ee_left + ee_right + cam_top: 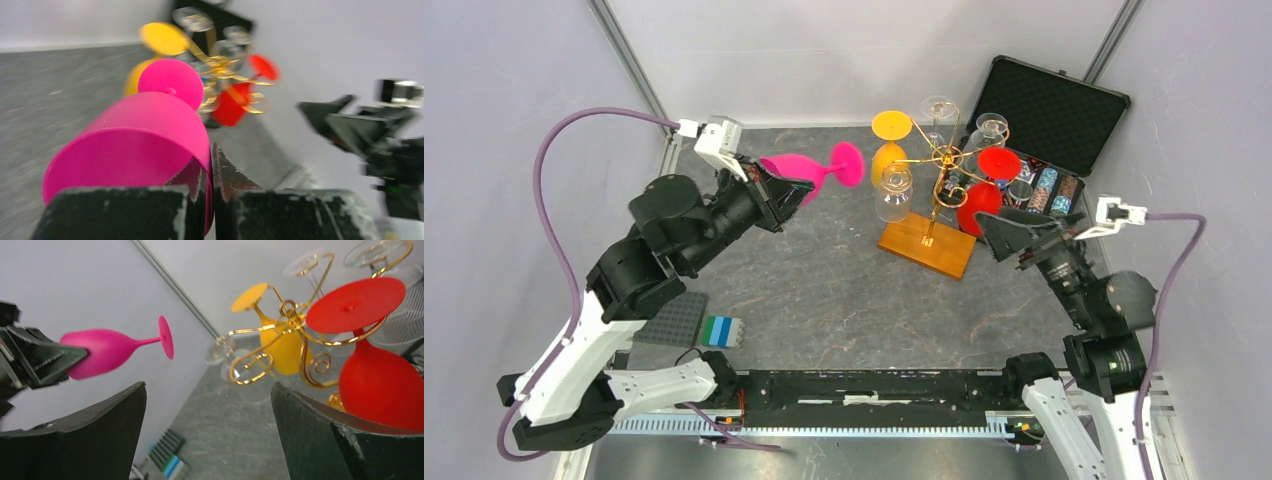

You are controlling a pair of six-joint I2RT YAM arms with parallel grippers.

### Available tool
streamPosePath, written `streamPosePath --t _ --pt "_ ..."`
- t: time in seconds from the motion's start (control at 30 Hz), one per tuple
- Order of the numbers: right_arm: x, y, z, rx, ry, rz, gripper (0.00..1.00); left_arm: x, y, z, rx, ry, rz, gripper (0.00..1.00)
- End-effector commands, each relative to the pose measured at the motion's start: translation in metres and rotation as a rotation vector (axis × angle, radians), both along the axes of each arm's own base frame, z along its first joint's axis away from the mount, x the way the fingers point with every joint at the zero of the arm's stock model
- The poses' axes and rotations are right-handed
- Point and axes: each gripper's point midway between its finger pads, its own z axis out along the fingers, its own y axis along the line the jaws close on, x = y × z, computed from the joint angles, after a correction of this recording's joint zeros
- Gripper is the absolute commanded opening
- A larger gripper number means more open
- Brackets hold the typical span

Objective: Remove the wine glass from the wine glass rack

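The pink wine glass's foot points sideways, so my left gripper should tilt downward first, to lower it to the bare table (pixel 739 275) beside the grey studded plate.
My left gripper (pixel 796 190) is shut on the rim of a pink wine glass (pixel 816 172), held on its side in the air left of the rack; it shows close up in the left wrist view (pixel 145 135) and in the right wrist view (pixel 107 347). The gold wire wine glass rack (pixel 939 170) stands on its wooden base (pixel 927 245). A yellow glass (pixel 889 150), a red glass (pixel 981 200) and clear glasses (pixel 894 193) hang on it. My right gripper (pixel 996 232) is open, just right of the red glass (pixel 380 380).
An open black case (pixel 1049 110) with small items lies behind the rack at the right. A grey studded plate (pixel 671 320) and a small blue-green block (pixel 722 331) lie near the left arm. Frame posts stand at the back corners.
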Motion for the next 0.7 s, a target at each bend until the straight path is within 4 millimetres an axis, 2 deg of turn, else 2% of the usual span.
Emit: streamPosePath --t 0.0,0.2,0.4,0.57,0.67 --pt "0.004 0.015 -0.024 -0.251 -0.009 0.079 0.98 0.038 0.063 -0.067 0.384 0.048 0.346 0.02" --pt "-0.002 0.006 -0.028 -0.295 -0.030 0.029 0.98 0.050 0.086 -0.124 0.602 0.172 0.453 0.02" --pt "0.018 -0.025 -0.053 -0.328 0.083 -0.160 0.98 0.084 0.112 -0.192 0.641 0.433 0.429 0.02" --pt "0.036 -0.048 -0.066 -0.353 0.149 -0.296 0.98 0.107 0.148 -0.234 0.725 0.618 0.525 0.02" --pt "0.040 -0.049 -0.070 -0.375 0.162 -0.303 0.98 0.114 0.173 -0.258 0.727 0.704 0.588 0.02"
